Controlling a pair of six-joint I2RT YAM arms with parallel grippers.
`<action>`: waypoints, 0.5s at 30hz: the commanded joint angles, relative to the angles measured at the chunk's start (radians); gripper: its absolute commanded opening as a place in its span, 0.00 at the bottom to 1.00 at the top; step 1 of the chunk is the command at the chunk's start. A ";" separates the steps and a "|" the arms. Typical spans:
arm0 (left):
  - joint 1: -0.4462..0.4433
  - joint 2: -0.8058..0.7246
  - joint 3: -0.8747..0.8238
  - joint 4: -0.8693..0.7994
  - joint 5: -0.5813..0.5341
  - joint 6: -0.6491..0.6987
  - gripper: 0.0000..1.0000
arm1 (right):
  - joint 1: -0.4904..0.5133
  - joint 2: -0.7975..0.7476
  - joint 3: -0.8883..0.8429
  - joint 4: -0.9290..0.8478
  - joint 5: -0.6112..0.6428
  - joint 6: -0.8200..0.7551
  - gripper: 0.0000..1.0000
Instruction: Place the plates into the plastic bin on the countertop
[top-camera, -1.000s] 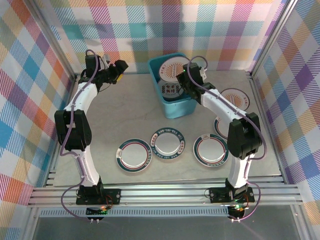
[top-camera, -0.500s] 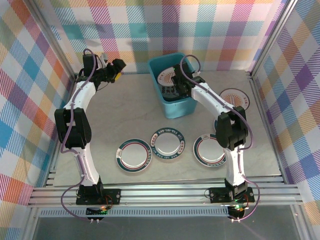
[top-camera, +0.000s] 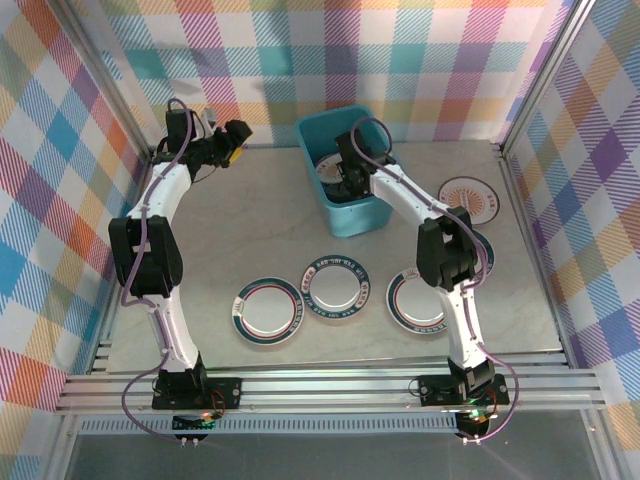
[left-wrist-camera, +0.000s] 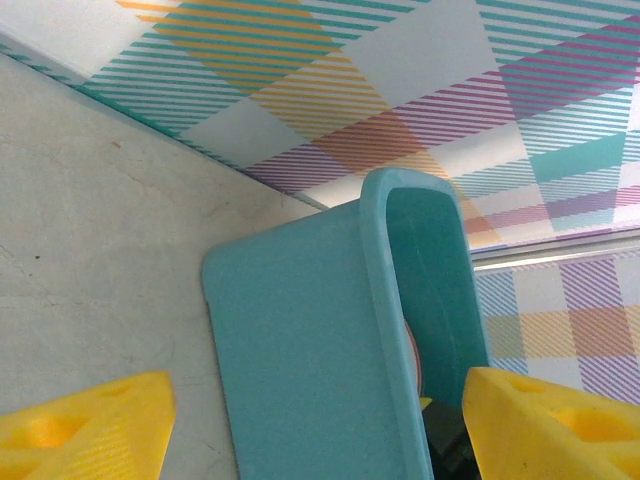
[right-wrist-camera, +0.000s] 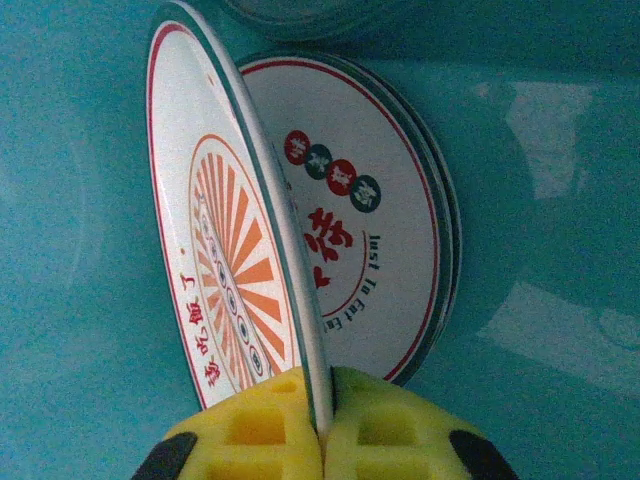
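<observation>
The sunburst plate still hangs over the small stack (right-wrist-camera: 372, 225) below the right gripper, so the robot should lower that gripper deeper next and let go of the plate's rim.
My right gripper (right-wrist-camera: 325, 425) is shut on the rim of a white plate with an orange sunburst centre (right-wrist-camera: 225, 260). I hold it edge-on inside the teal plastic bin (right-wrist-camera: 540, 150), above a plate with red characters (right-wrist-camera: 375, 240) lying flat on a small stack. From above, that gripper (top-camera: 348, 182) reaches down into the bin (top-camera: 355, 218). My left gripper (top-camera: 238, 138) hovers open to the left of the bin, apart from it, with its yellow fingertips (left-wrist-camera: 80, 430) empty. Three plates (top-camera: 268, 310) (top-camera: 338, 285) (top-camera: 420, 300) lie in a row on the countertop (top-camera: 250, 230).
Another sunburst plate (top-camera: 468, 197) lies right of the bin near the right wall. Plaid walls and aluminium rails close the countertop at the back and both sides. The bin's side wall (left-wrist-camera: 300, 350) faces my left wrist camera.
My right arm has swung left and reached down deeper into the bin with the sunburst plate. The left arm has not moved.
</observation>
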 joint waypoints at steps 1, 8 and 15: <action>0.020 0.009 0.025 -0.026 0.011 0.023 0.76 | 0.010 0.026 0.068 -0.039 0.006 0.048 0.00; 0.023 0.003 0.020 -0.042 0.003 0.034 0.76 | 0.012 0.062 0.071 -0.035 -0.009 0.093 0.00; 0.023 0.001 0.011 -0.050 -0.008 0.038 0.76 | 0.012 0.093 0.063 0.001 -0.034 0.123 0.00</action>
